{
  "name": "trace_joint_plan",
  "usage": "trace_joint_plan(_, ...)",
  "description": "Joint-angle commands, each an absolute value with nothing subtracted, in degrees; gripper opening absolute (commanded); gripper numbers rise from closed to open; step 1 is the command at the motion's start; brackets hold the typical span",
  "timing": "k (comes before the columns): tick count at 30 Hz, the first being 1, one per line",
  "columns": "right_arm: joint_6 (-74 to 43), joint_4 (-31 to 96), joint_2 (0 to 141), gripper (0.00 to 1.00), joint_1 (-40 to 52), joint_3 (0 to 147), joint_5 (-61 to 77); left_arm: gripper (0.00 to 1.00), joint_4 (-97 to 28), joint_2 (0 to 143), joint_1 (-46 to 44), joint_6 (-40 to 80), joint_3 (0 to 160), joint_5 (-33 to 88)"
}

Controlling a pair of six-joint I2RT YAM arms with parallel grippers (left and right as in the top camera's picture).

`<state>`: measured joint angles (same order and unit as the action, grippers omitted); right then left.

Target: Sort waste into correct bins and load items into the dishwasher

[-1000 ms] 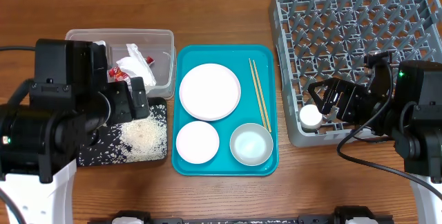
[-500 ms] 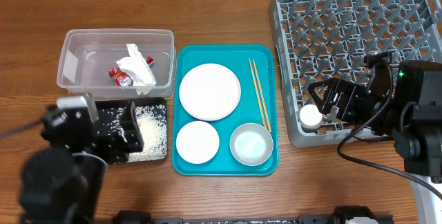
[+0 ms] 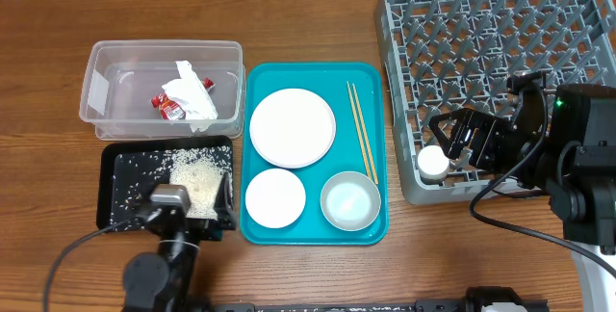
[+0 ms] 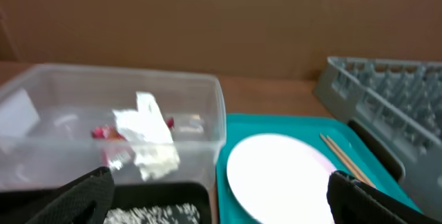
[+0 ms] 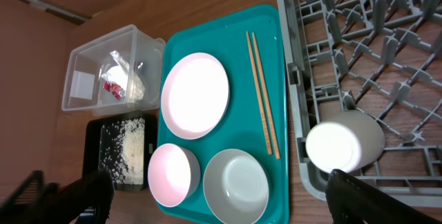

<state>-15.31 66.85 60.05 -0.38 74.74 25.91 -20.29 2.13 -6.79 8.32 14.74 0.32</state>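
My right gripper needs to leave the cup next and move across and down to the white bowl's rim (image 3: 303, 199) (image 5: 190, 178) facing the pale grey bowl.
The clear tub (image 3: 106, 95) holds the red packet (image 3: 170, 108) and the napkin (image 3: 192, 98). Rice (image 3: 197, 182) lies in the black tray (image 3: 120, 172). The plate (image 3: 293, 127), white bowl (image 3: 275, 197), light grey bowl (image 3: 349, 200) and chopsticks (image 3: 362, 131) lie on the teal tray (image 3: 313, 73). The small cup (image 3: 433, 163) stands in the front left corner of the grey rack (image 3: 510, 52). My left gripper (image 3: 188, 211) is open and empty, low at the black tray's front edge. My right gripper (image 3: 460, 146) is open and empty, just right of the cup (image 5: 343, 141).
The tub and the black tray stand left of the teal tray, and the rack stands to its right. Bare wooden table runs along the front and the far left. A brown wall shows behind the tub in the left wrist view.
My left arm has come down. The right arm and the cup have not moved.
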Motion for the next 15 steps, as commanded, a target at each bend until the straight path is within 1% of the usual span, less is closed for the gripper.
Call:
trace_joint_plan(1, -14.96, 66.54, 59.75, 1.0, -0.56, 75.81, 25.56, 1.0, -18.68, 0.25, -7.11, 7.27, 10.46, 4.03)
trace_joint_plan(6, -14.96, 66.54, 59.75, 1.0, -0.56, 75.81, 25.56, 1.0, -14.33, 0.3, -7.11, 7.25, 4.4, 3.99)
trace_joint_plan(15, -14.98, 66.54, 59.75, 1.0, -0.56, 75.81, 25.58, 1.0, -13.21, 0.27, -7.11, 7.27, 4.01, 4.08)
